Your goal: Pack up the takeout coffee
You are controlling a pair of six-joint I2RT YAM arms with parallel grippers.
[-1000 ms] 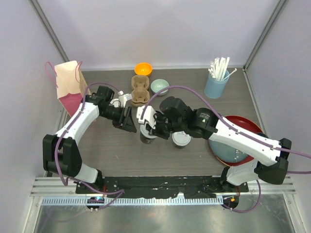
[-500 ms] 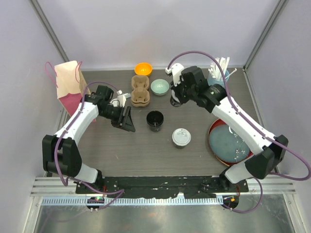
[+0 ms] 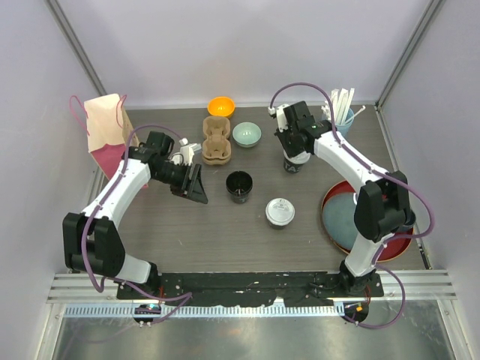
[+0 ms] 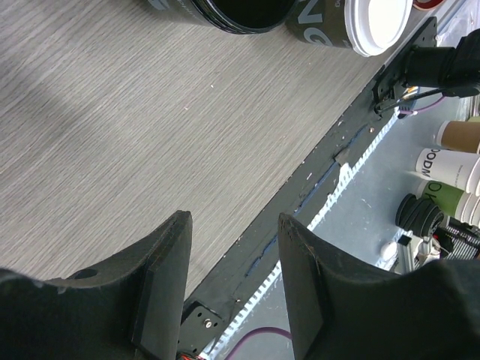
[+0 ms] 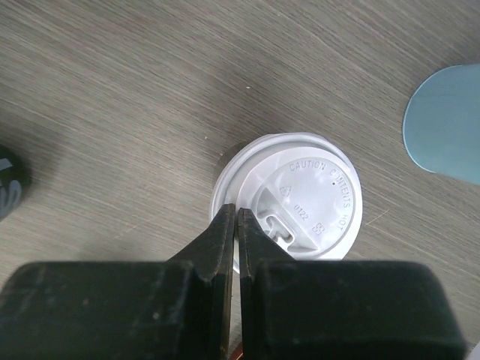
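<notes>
I need to lower my right gripper a little with the white lid (image 3: 299,158) (image 5: 300,199) next and then spread its shut fingers to release, since that lid is still pinched between its fingers.
Three takeout coffee cups show in the top view. One black cup (image 3: 239,185) stands with no lid at the table's middle, also seen in the left wrist view (image 4: 240,11). A lidded cup (image 3: 280,211) stands to its front right (image 4: 375,22). The third lidded cup (image 3: 292,167) stands at the back right, under my right gripper (image 3: 292,159). In the right wrist view that gripper (image 5: 237,214) is shut, its tips over the left rim of the white lid (image 5: 300,199); whether they touch it I cannot tell. My left gripper (image 3: 196,184) (image 4: 232,225) is open and holds nothing, left of the unlidded cup.
A brown cardboard cup carrier (image 3: 216,140) lies at the back middle, with an orange bowl (image 3: 220,106) and a pale green bowl (image 3: 247,134) near it. A blue tumbler of straws (image 3: 334,129) (image 5: 446,124) stands back right. A pink paper bag (image 3: 105,131) stands back left. A red plate (image 3: 337,236) lies right.
My right arm has swung from over the unlidded cup at the middle to the back right, above a lidded cup near the tumbler. The left arm has stayed put.
</notes>
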